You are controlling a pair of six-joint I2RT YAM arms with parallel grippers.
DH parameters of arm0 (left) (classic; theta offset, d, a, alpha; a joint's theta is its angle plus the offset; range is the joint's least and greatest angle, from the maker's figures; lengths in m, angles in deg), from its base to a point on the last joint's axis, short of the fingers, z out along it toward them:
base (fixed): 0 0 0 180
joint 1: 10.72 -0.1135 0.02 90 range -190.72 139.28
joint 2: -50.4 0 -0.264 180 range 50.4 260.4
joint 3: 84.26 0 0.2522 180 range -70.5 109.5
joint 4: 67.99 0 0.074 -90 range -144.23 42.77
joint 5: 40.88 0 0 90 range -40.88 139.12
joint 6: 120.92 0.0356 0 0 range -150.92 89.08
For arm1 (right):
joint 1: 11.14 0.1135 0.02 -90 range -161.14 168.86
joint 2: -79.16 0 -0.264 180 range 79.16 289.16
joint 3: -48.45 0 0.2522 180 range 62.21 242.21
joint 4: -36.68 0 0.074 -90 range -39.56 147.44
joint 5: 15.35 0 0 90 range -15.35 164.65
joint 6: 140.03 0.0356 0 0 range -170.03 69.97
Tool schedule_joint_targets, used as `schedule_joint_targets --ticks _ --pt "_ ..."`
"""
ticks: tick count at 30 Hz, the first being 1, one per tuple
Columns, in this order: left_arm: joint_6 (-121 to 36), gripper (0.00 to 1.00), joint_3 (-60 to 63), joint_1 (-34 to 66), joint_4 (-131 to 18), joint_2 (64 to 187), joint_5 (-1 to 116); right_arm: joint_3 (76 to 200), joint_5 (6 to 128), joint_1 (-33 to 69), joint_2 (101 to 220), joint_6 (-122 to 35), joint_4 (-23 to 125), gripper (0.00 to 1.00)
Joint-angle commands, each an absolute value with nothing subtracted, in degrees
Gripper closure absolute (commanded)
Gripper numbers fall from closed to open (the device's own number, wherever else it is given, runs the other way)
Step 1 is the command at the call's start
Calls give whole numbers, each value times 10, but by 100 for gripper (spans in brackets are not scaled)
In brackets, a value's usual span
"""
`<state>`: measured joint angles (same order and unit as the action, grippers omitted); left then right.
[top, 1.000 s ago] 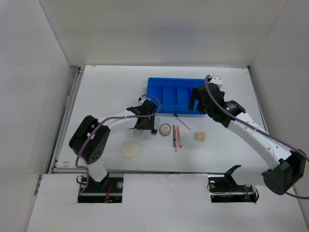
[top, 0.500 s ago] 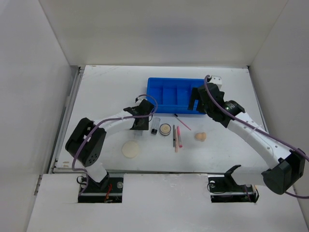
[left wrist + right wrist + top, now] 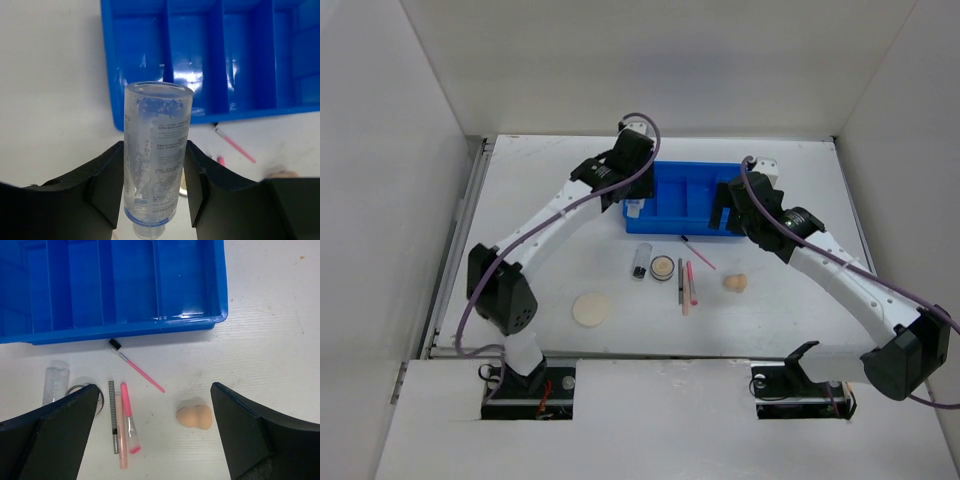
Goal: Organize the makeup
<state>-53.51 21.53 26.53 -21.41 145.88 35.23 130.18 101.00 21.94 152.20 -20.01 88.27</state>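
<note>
The left gripper should next move outward and down to release the clear tube in the empty space in the tray's end section [image 3: 138, 47], which is outward and below the left gripper.
My left gripper [image 3: 152, 172] is shut on a clear tube [image 3: 157, 145], held lengthwise between its fingers above the left end of the blue tray [image 3: 111, 85]. The top view shows that gripper [image 3: 633, 205] at the tray's [image 3: 685, 166] left back corner. My right gripper [image 3: 155, 390] stands open above the table in front of the tray [image 3: 125, 330]. Below it lie a peach sponge [image 3: 196, 416], two pencils and a pink-tipped makeup brush side by side [image 3: 120, 425], a thin pink brush [image 3: 137, 366] and a second clear tube [image 3: 55, 385]. The round compact [image 3: 662, 267] and the cream puff [image 3: 591, 308] lie on the table.
The tray's compartments look empty in both wrist views. White walls stand on the left, right and back of the table [image 3: 540, 200]. The right gripper [image 3: 725, 215] hovers at the tray's right front corner.
The left gripper closed on the clear tube to the left of the one beside the compact, lifted it and swung it back to the tray's left end. The right arm has not moved.
</note>
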Motion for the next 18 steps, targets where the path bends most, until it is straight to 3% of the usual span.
schedule_joint_targets --ticks 1,8,18 --pt "-508 100 317 265 -178 1544 371 1318 1018 223 1505 -198 891 0" --pt "-508 100 495 241 -152 1708 370 1313 1035 223 1470 -187 928 0" --pt "-535 100 515 214 -170 1771 365 1302 1035 223 1454 -182 936 0"
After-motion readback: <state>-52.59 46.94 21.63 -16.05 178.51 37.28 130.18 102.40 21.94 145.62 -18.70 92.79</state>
